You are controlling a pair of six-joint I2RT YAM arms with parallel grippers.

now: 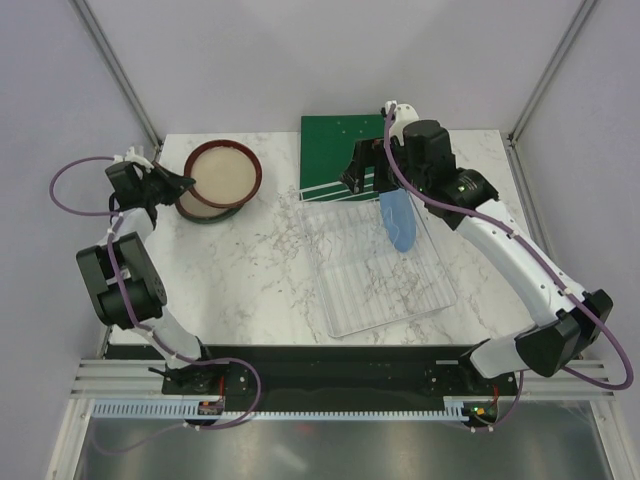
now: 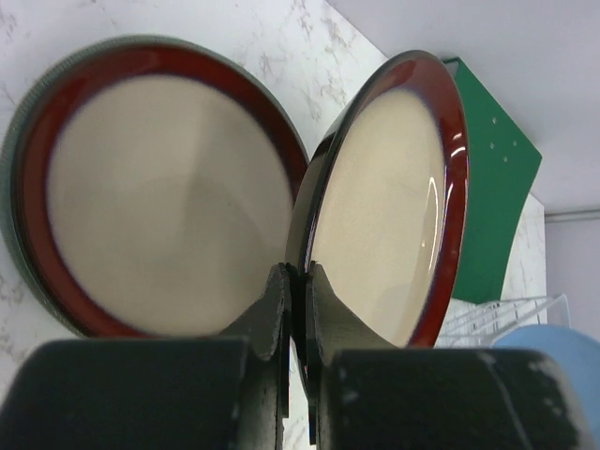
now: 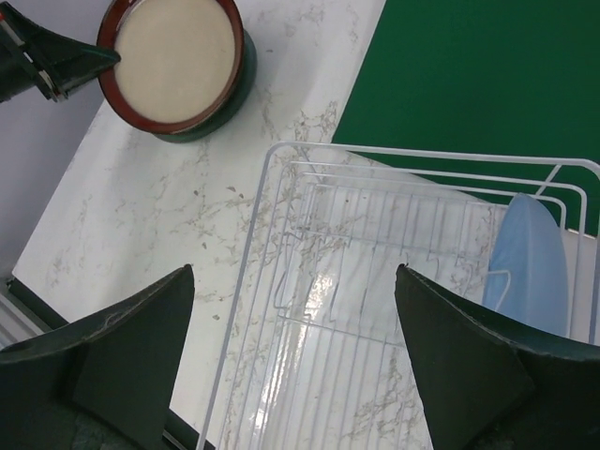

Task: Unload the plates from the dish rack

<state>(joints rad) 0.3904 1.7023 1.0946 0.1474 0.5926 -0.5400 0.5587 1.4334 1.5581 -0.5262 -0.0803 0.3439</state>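
The held plate hangs off-centre, so the robot's left gripper should move down and to the left in the wrist view and let go of the plate's rim over the second red-brown plate (image 1: 203,210) (image 2: 169,197).
My left gripper (image 1: 186,183) is shut on the rim of a red-brown rimmed plate with a cream centre (image 1: 222,172), held tilted over the stack at the back left. In the left wrist view my gripper (image 2: 302,274) pinches this plate (image 2: 384,206). Beside it a second red-brown plate (image 2: 169,197) lies flat on the grey-green plate (image 2: 13,169). My right gripper (image 1: 365,172) is open and empty above the far end of the white wire dish rack (image 1: 345,300). A light blue plate (image 1: 398,222) stands on edge in the rack, to the right of my right gripper (image 3: 294,274) in the right wrist view (image 3: 530,267).
A dark green open-sided box (image 1: 340,140) lies at the back, under the rack's far end. The rack's rim (image 3: 272,187) has marble table to its left. The plate stack (image 3: 173,56) sits near the table's left edge.
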